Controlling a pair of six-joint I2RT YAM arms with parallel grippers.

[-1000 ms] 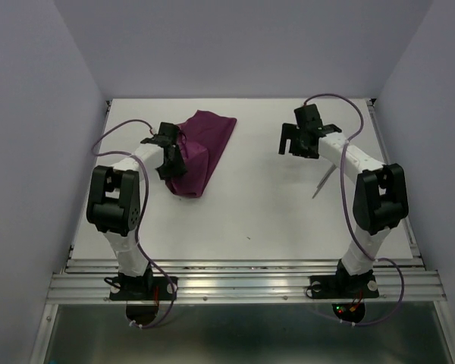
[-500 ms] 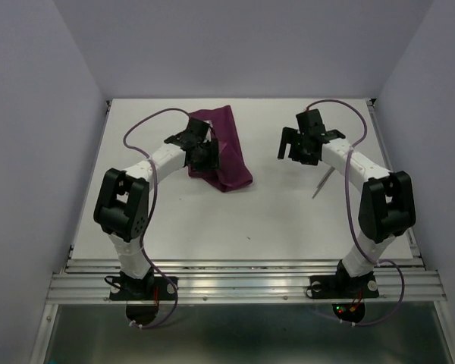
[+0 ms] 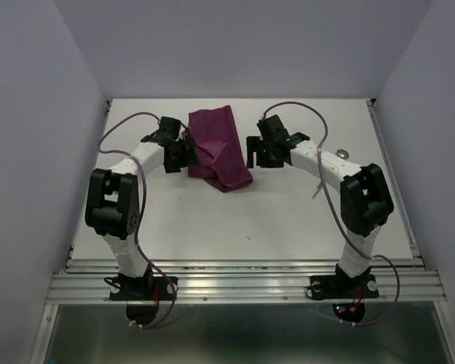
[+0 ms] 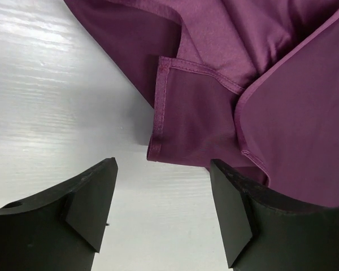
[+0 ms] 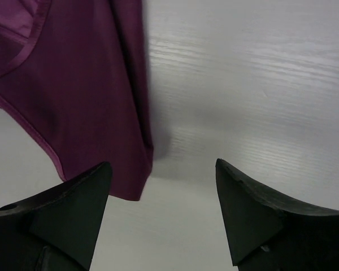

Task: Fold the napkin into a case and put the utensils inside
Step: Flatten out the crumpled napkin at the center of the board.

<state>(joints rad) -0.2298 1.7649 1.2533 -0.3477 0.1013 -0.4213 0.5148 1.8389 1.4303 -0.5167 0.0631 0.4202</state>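
My left gripper lowers onto the near end of the napkin's hemmed edge (image 3: 190, 174) (image 4: 156, 149) next and closes, since that napkin corner lies below, between its open fingers.
The plum-purple napkin (image 3: 218, 148) lies loosely folded and rumpled at the back middle of the table, with layered hems showing in the left wrist view (image 4: 226, 84). My left gripper (image 3: 182, 152) sits just off its left edge, open, with a hemmed corner lying ahead of the empty jaws (image 4: 164, 217). My right gripper (image 3: 252, 155) stands open at the napkin's right edge (image 5: 79, 101), holding nothing (image 5: 161, 217). Of the utensils, only a small round silver spoon bowl (image 3: 343, 154) shows, behind the right forearm, and the end of its thin handle, on the forearm's near side. No case shape shows.
White table (image 3: 235, 220) with grey walls on three sides. Purple cables loop over both arms. A metal rail (image 3: 243, 284) runs along the near edge by the arm bases.
My left gripper opened, let go of the napkin and drew back left. The right arm swung left to the napkin's right edge, uncovering the spoon bowl.
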